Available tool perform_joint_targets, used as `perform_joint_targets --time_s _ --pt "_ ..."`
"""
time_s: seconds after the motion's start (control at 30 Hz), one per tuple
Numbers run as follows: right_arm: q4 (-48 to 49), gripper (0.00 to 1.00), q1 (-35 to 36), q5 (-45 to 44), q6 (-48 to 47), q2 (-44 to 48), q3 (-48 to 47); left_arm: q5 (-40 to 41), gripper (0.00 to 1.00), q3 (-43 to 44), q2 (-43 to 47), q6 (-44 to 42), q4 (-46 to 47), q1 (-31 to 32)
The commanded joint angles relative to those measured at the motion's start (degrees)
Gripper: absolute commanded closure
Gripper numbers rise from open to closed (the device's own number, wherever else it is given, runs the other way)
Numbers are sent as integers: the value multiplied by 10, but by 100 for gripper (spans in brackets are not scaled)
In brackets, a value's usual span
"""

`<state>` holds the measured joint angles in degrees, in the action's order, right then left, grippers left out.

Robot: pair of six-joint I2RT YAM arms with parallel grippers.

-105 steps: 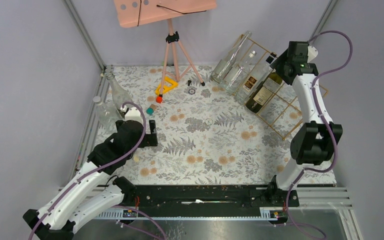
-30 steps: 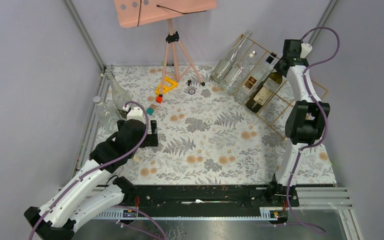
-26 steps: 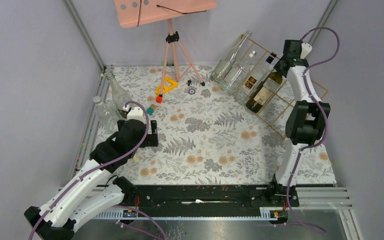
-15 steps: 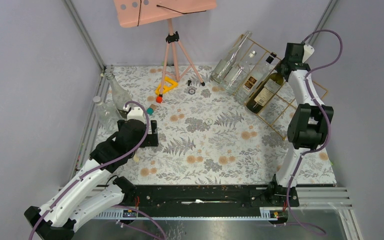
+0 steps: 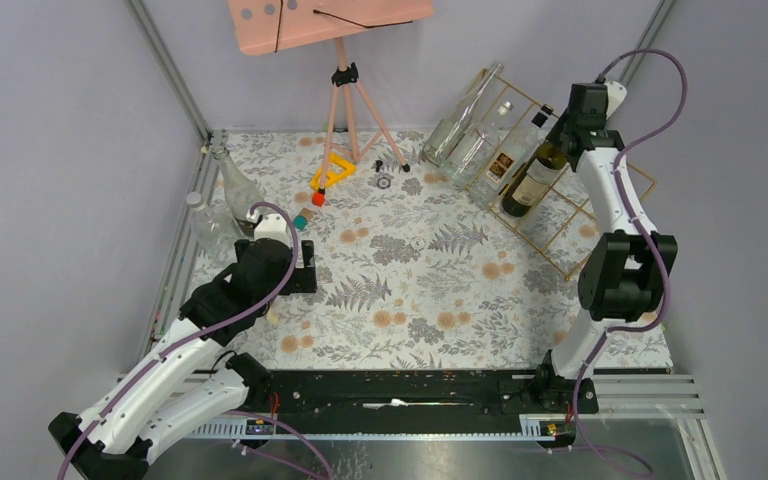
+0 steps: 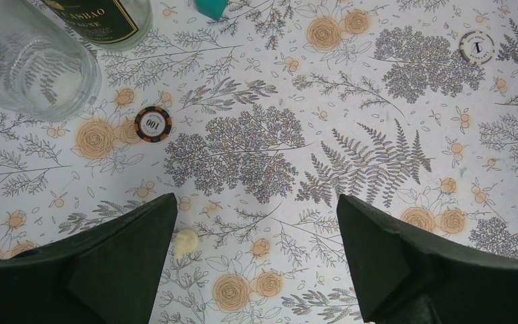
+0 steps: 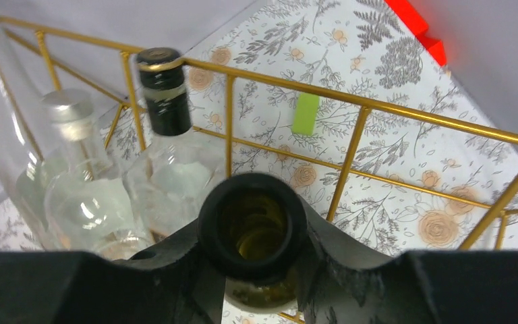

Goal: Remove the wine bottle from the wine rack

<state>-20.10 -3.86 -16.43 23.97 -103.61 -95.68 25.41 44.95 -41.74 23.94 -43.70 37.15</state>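
Note:
My right gripper lifts the wine bottle clear next, swings it back and to the left in the top view to open floral cloth, lowers and releases it.
The gold wire wine rack (image 5: 577,222) slants at the back right of the table. A dark green wine bottle (image 5: 531,182) with a pale label leans in it. My right gripper (image 5: 566,133) is shut on this bottle's neck; in the right wrist view the open dark mouth (image 7: 252,224) sits clamped between the two black fingers. Three clear bottles (image 5: 480,140) lie in the rack to its left, and the rack's gold bars (image 7: 367,106) show behind the mouth. My left gripper (image 6: 256,260) is open and empty, low over the floral cloth at the left.
A pink tripod stand (image 5: 345,90) is at the back. Two clear bottles (image 5: 225,200) stand at the left edge near my left arm. A yellow triangle (image 5: 332,170), small blocks and poker chips (image 6: 153,124) lie on the cloth. Walls close in on the rack's right.
My right gripper has pulled the dark wine bottle up and back along the rack; its base now sits higher in the rack. The left arm has not moved.

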Motion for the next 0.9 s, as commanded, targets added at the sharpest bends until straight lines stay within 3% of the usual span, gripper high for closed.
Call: perform_joint_targets --time_s 0.0,0.43,0.87 --pt "64 100 45 -38 -62 91 -6 -7 1 3 5 -4 17 2" --pt "108 100 164 -97 -119 248 71 -13 1 3 12 -4 20 2" --pt "102 100 327 -71 -141 377 196 -6 1 1 33 0 26 2"
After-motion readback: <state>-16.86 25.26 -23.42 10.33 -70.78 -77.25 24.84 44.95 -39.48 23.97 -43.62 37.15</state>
